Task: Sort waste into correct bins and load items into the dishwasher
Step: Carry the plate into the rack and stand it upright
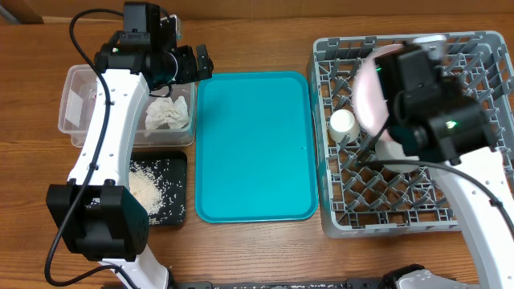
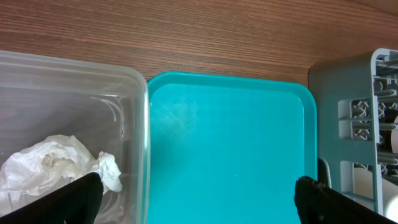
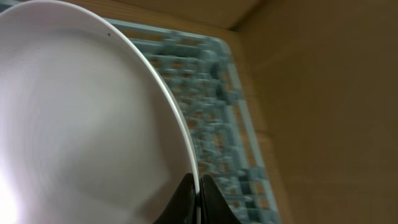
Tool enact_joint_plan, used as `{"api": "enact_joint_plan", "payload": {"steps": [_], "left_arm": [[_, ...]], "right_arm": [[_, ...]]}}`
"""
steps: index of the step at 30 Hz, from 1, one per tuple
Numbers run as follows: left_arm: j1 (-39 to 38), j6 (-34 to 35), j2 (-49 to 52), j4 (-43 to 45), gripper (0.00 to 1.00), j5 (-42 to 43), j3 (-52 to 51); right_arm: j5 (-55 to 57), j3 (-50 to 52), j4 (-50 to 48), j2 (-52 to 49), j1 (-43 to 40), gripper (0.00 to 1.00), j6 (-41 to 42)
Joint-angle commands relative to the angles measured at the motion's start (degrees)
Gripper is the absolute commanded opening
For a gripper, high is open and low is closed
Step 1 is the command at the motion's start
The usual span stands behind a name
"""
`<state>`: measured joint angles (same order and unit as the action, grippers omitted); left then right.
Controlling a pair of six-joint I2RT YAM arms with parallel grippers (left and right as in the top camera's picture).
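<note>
My right gripper lowers the plate, already on edge, into the rack (image 1: 482,48) slots below it beside the white cup next and releases the plate's rim.
My right gripper (image 3: 198,186) is shut on the rim of the pale pink plate (image 3: 81,124). It holds the plate on edge over the grey dish rack (image 1: 482,48); from overhead the plate (image 1: 369,90) is at the rack's left part. A white cup (image 1: 343,123) stands in the rack beside it. My left gripper (image 2: 196,205) is open and empty, above the border of the clear tub (image 2: 140,124) and the teal tray (image 2: 230,143). A crumpled white napkin (image 1: 169,115) lies in the clear tub (image 1: 76,76). Rice scraps (image 1: 144,189) lie in the black tray (image 1: 175,164). The red wrapper is out of view.
The teal tray (image 1: 253,144) lies between the bins and the rack. A whitish round thing (image 1: 392,150), partly hidden under my right arm, sits in the rack. The rack's corner shows in the left wrist view (image 2: 367,112). A cardboard wall stands behind the rack (image 3: 323,93).
</note>
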<state>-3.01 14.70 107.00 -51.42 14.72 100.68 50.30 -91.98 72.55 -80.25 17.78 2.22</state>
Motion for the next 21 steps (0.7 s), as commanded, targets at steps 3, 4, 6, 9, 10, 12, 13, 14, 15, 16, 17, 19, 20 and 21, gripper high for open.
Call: {"api": "enact_joint_plan", "payload": {"steps": [3, 4, 6, 9, 10, 12, 13, 14, 15, 16, 17, 19, 20, 21], "left_arm": [[-0.17, 0.33, -1.38, 0.02, 1.00, -0.17, 1.05], [-0.17, 0.33, -1.38, 0.02, 1.00, -0.17, 1.05], [-0.17, 0.33, -1.38, 0.02, 1.00, -0.17, 1.05], [-0.17, 0.33, -1.38, 0.02, 1.00, -0.17, 1.05], [-0.17, 0.33, -1.38, 0.02, 1.00, -0.17, 1.05], [-0.17, 0.33, -1.38, 0.02, 1.00, -0.17, 1.05], [-0.17, 0.33, -1.38, 0.02, 1.00, -0.17, 1.05], [-0.17, 0.33, -1.38, 0.02, 1.00, -0.17, 1.05], [-0.17, 0.33, -1.38, 0.02, 1.00, -0.17, 1.05], [-0.17, 0.33, -1.38, 0.02, 1.00, -0.17, 1.05], [-0.17, 0.33, -1.38, 0.02, 1.00, -0.17, 1.05], [-0.17, 0.33, -1.38, 0.02, 1.00, -0.17, 1.05], [-0.17, 0.33, -1.38, 0.02, 1.00, -0.17, 1.05], [-0.17, 0.33, -1.38, 0.02, 1.00, -0.17, 1.05]], "right_arm": [[10.40, -0.87, -1.53, -1.11, -5.64, 0.04, -7.08], [10.36, -0.87, -2.21, -1.64, -6.40, 0.04, -7.80], [10.32, -0.87, -4.00, -3.15, -7.74, 0.04, -8.28], [10.29, -0.87, -5.42, -5.97, -8.11, 0.04, -8.28], [10.29, -0.87, -5.49, -6.93, -8.11, 0.04, -8.26], [10.23, -0.87, -5.68, -8.98, -8.11, 0.04, -8.26], [10.08, -0.85, -5.90, -10.16, -8.11, 0.04, -8.24], [10.05, -0.83, -6.16, -11.32, -8.11, 0.04, -8.24], [10.08, -0.81, -6.32, -12.11, -8.11, 0.04, -8.24], [10.05, -0.74, -6.51, -13.25, -8.11, 0.04, -8.24], [10.05, -0.74, -6.60, -14.27, -8.09, 0.04, -8.24], [9.38, -0.72, -6.67, -15.93, -8.00, 0.04, -8.20], [7.96, -0.72, -6.67, -16.63, -7.98, 0.04, -8.20], [6.36, -0.70, -6.67, -17.11, -7.98, 0.04, -8.20]]}}
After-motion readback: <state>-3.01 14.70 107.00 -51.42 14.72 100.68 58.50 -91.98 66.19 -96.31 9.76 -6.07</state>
